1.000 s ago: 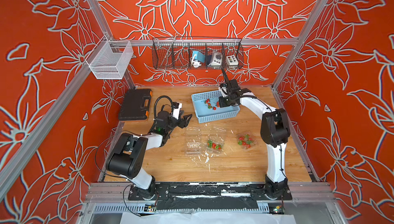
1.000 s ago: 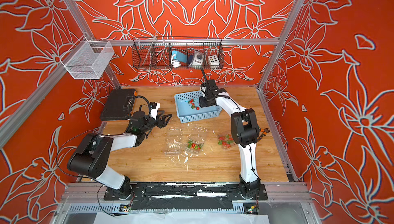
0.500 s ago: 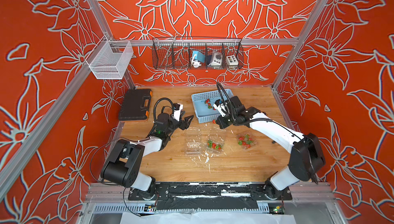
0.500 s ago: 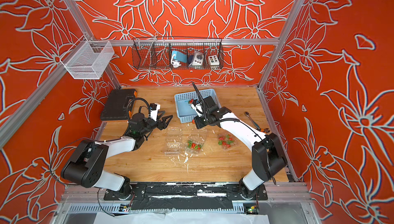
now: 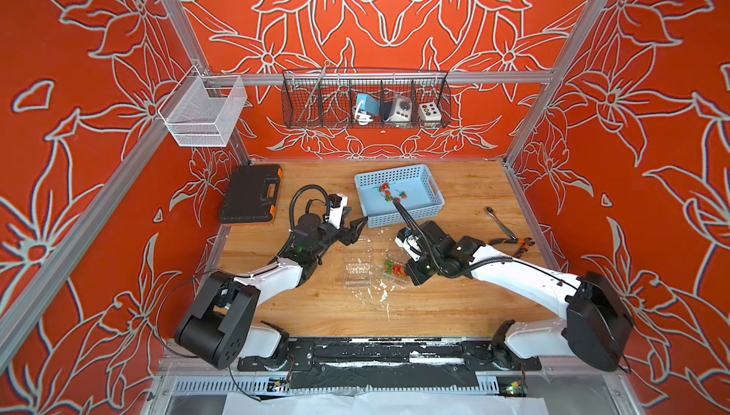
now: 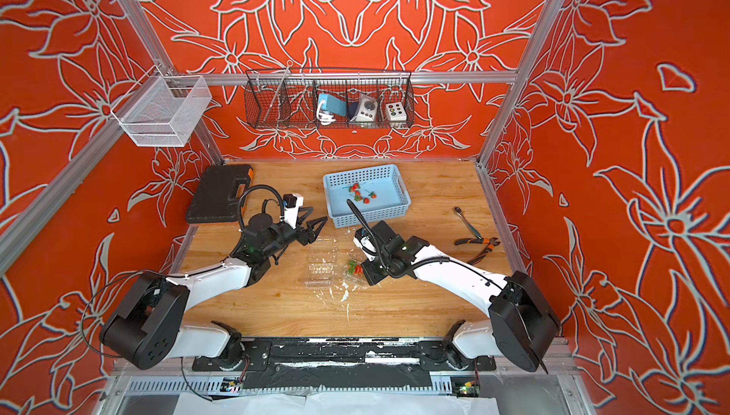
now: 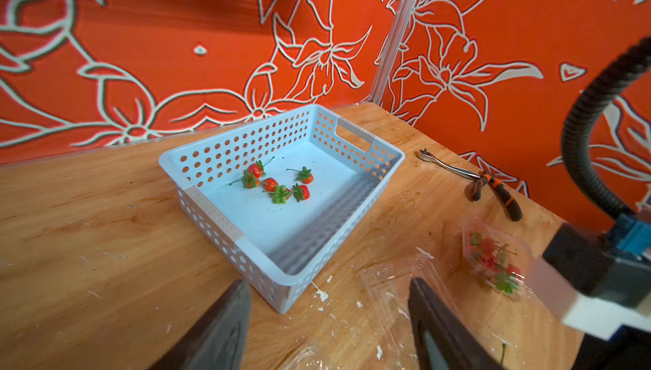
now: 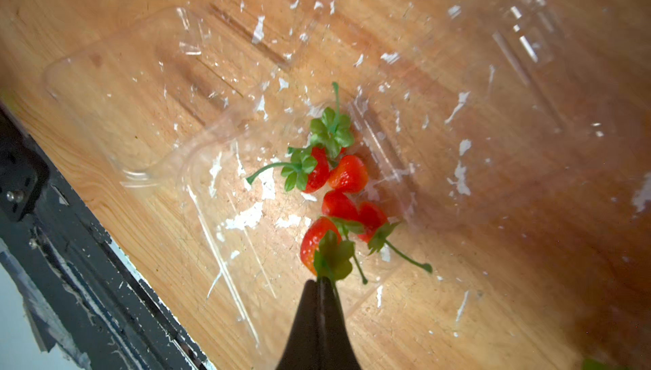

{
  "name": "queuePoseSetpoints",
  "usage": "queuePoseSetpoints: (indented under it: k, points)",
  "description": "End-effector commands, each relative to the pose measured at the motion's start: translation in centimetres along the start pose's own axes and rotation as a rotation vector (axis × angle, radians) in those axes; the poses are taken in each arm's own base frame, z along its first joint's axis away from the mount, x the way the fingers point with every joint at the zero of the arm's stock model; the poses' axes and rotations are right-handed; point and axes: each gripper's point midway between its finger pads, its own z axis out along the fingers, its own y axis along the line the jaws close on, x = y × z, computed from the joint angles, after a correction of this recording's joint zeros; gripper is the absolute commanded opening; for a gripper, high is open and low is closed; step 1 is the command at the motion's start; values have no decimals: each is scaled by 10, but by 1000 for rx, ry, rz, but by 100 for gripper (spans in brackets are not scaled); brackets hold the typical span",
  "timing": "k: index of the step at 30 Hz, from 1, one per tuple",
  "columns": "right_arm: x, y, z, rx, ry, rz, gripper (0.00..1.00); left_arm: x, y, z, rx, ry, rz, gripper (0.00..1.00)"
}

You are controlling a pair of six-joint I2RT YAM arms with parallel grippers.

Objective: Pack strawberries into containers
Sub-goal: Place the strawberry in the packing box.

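Observation:
The end of the container beside the clustered strawberries has room. My right gripper will lower the strawberry onto the container's bare bottom there, beside those strawberries, and let go of its green cap.
My right gripper (image 8: 320, 282) is shut on the green cap of a strawberry (image 8: 314, 241). It hangs just above an open clear container (image 8: 211, 188) in which several strawberries (image 8: 347, 174) lie. In both top views that container (image 5: 395, 269) sits at mid-table beside an empty open container (image 5: 357, 271). My left gripper (image 5: 357, 229) is open and holds nothing, hovering above the empty container (image 7: 387, 280) near the blue basket's front corner. A further container (image 7: 496, 255) with strawberries shows in the left wrist view; my right arm hides it in both top views.
The light-blue perforated basket (image 5: 403, 217) at the back holds several loose strawberries (image 7: 278, 181). A black tool case (image 5: 251, 194) lies at the back left. A wrench (image 5: 497, 221) and orange-handled pliers (image 5: 513, 241) lie at the right. White flecks mark the wood.
My right arm has swung from the blue basket forward to above the open container, carrying a strawberry. The left arm has barely moved.

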Motion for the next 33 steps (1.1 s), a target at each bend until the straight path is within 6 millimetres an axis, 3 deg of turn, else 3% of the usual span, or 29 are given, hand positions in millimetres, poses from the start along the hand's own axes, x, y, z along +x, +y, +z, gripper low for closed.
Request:
queuePoseSetpoints:
  k: [1, 9, 18, 24, 33]
  points:
    - [3, 2, 4, 27, -17, 7, 0, -16, -7, 0, -1, -27, 20, 70]
    - [31, 6, 11, 57, 26, -7, 1, -10, -25, 9, 15, 16, 37, 70]
    - [39, -5, 4, 129, 13, -4, 31, 9, -43, 19, 60, 90, 24, 71]
    - [46, -18, 2, 197, 24, 24, 33, 27, -38, 20, 46, 133, -17, 71]
    - [40, -18, -33, 202, -93, 79, 36, 39, -39, 26, 92, 201, 0, 75]
